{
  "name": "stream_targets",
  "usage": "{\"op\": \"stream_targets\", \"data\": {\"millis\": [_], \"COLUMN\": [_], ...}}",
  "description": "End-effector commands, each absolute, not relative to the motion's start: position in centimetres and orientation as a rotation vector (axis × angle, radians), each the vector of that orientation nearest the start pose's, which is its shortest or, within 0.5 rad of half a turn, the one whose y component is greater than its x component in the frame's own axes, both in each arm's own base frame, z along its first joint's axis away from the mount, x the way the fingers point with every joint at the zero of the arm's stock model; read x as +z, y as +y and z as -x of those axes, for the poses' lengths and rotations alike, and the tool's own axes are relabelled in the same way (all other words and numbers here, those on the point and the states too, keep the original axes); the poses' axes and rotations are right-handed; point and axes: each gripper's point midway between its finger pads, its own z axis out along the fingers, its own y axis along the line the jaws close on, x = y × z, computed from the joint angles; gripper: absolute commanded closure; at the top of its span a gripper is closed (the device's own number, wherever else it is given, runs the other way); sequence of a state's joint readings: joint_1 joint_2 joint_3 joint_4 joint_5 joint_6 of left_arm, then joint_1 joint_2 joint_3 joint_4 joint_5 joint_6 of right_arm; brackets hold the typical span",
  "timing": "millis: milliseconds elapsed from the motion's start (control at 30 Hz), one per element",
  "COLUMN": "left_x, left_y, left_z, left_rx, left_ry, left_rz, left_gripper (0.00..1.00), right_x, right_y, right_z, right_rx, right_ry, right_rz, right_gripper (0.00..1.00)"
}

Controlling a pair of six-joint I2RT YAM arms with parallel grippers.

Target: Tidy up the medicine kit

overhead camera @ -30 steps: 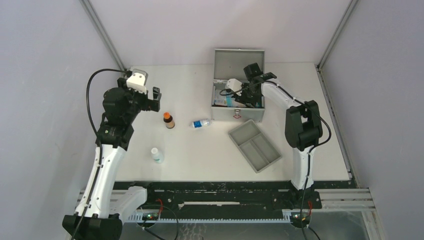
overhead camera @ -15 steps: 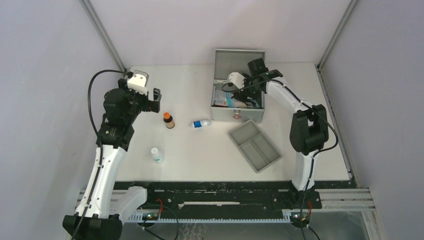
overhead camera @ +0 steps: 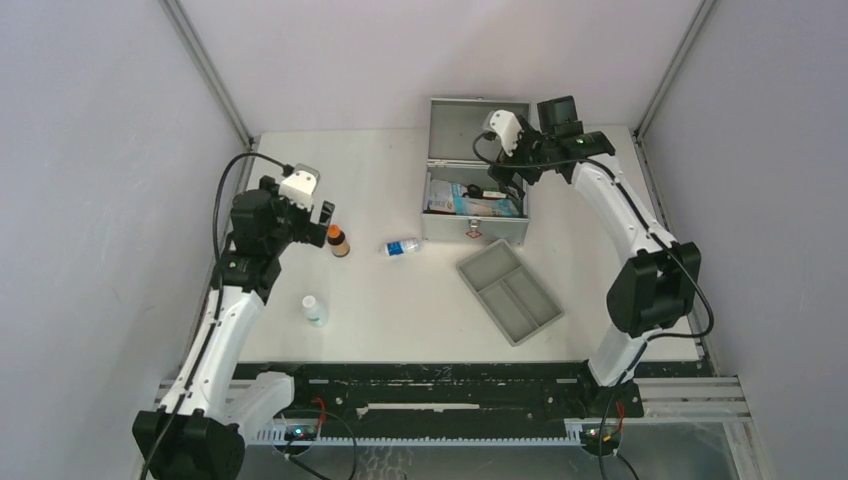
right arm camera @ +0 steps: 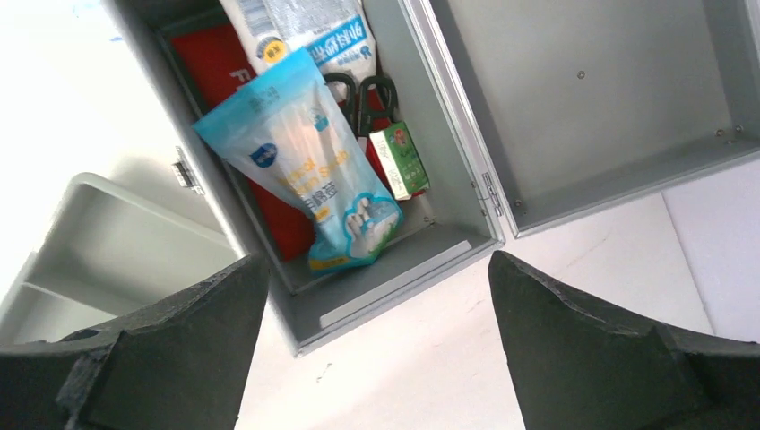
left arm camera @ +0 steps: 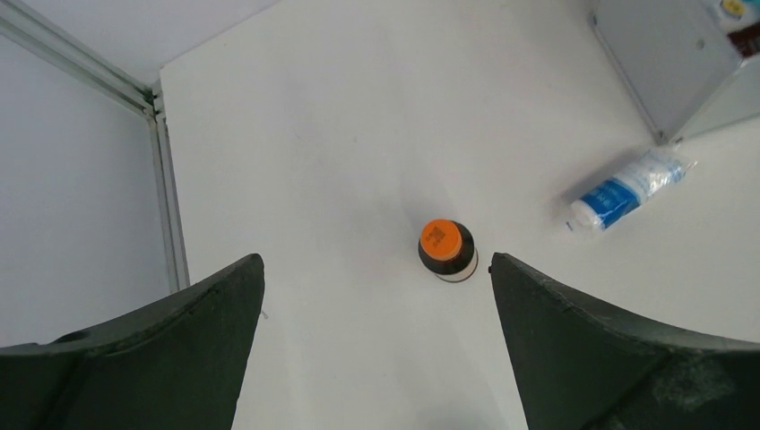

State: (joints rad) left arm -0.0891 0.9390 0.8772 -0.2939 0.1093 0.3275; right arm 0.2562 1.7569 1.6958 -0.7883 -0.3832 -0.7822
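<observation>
I will move my left gripper down and to the right in the top view and close it on the brown bottle's orange cap [overhead camera: 338, 241] [left arm camera: 440, 239], because the brown bottle is standing upright.
The medicine kit [overhead camera: 500, 230] is a grey metal box at the back of the table, its lid [overhead camera: 478, 125] standing open. Inside lie a blue-white packet [right arm camera: 300, 170], a red item [right arm camera: 220, 63], black scissor handles [right arm camera: 358, 90] and a small green box [right arm camera: 400, 159]. My right gripper [overhead camera: 514, 165] hangs open and empty above the kit's right end [right arm camera: 376, 264]. My left gripper [overhead camera: 323, 213] is open and empty, just above and left of a brown bottle with an orange cap [overhead camera: 338, 241]. In the left wrist view that bottle [left arm camera: 445, 249] stands upright just beyond my fingertips [left arm camera: 376, 264].
A plastic-wrapped bandage roll with a blue label [overhead camera: 402, 246] lies on its side left of the kit. A small white bottle [overhead camera: 314, 310] stands nearer the front left. A shallow grey three-compartment tray [overhead camera: 510, 292] sits at an angle in front of the kit.
My right gripper has opened wide and lifted out of the kit toward the back right. My left gripper has moved down, close to the orange-capped bottle.
</observation>
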Motion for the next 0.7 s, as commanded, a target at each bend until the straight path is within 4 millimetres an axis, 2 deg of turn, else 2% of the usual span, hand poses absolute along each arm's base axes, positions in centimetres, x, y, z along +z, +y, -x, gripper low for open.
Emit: {"op": "stream_targets", "data": {"millis": [0,300,433,500,667], "left_x": [22.6,17.2,15.2,14.3,12.7], "left_y": [-3.5,-3.6,-3.9,-4.4,-4.8], "left_z": [-33.5,-35.2,-36.1,-36.4,-37.2], "left_rx": [0.075,0.057,0.021,-0.015,-0.062], "left_ry": [1.888,2.054,2.133,2.172,2.256], "left_rz": [-0.543,-0.611,-0.639,-0.659,-0.678], "left_gripper": [0.0,0.0,0.0,0.0,0.03], "right_x": [25.3,27.8,27.6,27.3,27.1], "right_y": [16.6,17.0,17.2,17.0,16.1], "right_z": [-41.1,-36.0,-33.5,-33.0,-32.4], "right_rx": [0.326,0.453,0.495,0.489,0.483], "right_ry": [1.911,1.939,1.901,1.886,1.85], "right_rz": [1.174,0.98,0.972,0.955,0.909], "right_gripper": [0.09,0.09,0.07,0.01,0.0]}}
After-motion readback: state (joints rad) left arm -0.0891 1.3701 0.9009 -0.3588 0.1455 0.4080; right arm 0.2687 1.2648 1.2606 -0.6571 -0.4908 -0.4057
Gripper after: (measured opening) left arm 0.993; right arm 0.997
